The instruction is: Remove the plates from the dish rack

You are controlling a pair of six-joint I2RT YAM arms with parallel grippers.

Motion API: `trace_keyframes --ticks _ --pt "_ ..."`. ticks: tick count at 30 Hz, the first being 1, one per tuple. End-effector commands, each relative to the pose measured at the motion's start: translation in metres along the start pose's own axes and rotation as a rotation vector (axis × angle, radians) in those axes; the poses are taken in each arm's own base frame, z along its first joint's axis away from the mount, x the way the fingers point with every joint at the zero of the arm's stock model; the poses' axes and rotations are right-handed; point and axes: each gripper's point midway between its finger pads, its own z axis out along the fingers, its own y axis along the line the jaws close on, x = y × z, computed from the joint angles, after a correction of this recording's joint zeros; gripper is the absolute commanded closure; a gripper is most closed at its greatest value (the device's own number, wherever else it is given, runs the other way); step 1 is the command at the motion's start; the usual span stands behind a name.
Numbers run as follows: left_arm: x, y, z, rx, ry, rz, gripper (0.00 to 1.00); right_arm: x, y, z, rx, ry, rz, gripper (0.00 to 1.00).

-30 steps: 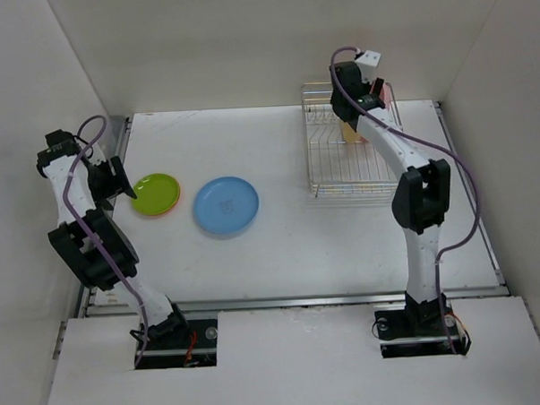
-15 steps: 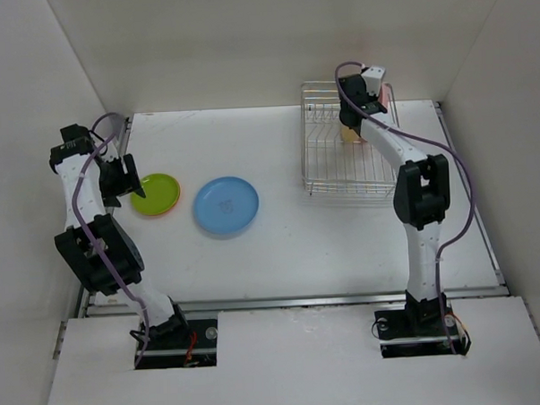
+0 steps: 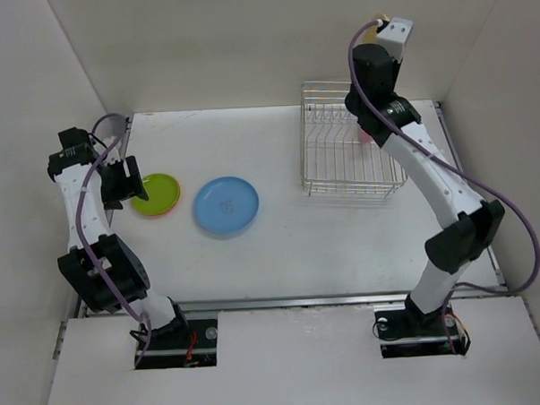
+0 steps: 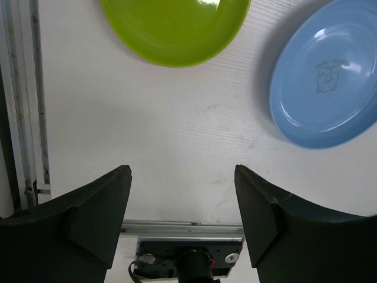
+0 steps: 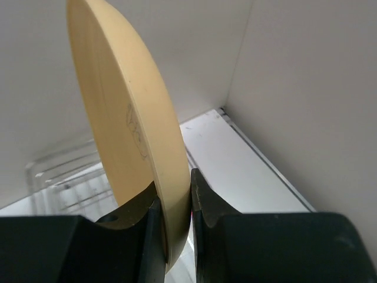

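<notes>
The robot's right gripper will swing to the left in the top view and down over the blue plate (image 3: 226, 205), which lies empty, tilting flat to release the pale yellow plate's rim.
My right gripper (image 5: 175, 200) is shut on the rim of the pale yellow plate (image 5: 123, 118), holding it on edge, raised above the dish rack (image 3: 340, 168). From the top view only a sliver of this plate (image 3: 380, 20) shows past the wrist. A pink plate (image 3: 365, 136) still stands in the rack, mostly hidden by the right arm. On the table lie the blue plate (image 3: 226, 205) and the lime green plate (image 3: 156, 192), which rests on the orange plate (image 3: 166, 211). My left gripper (image 4: 182, 177) hangs open and empty beside the green plate (image 4: 177, 29).
The white enclosure walls stand close behind and to the right of the raised right arm. A metal rail (image 4: 20, 100) runs along the table's left edge next to the left gripper. Bare table lies between the blue plate (image 4: 327, 88) and the rack.
The right gripper closed on the pale yellow plate and lifted it up out of the rack. The left arm shifted slightly and stays open.
</notes>
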Motion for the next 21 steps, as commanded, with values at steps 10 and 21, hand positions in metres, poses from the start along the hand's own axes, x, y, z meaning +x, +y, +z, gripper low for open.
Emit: trace_keyframes --ticks 10,21 --pt "0.028 -0.011 -0.02 0.023 -0.007 0.047 0.29 0.095 0.22 -0.252 -1.489 0.359 -0.022 1.0" --pt "0.042 0.0 -0.017 -0.035 0.016 0.064 0.27 0.232 0.292 -0.275 -1.618 0.736 0.024 1.0"
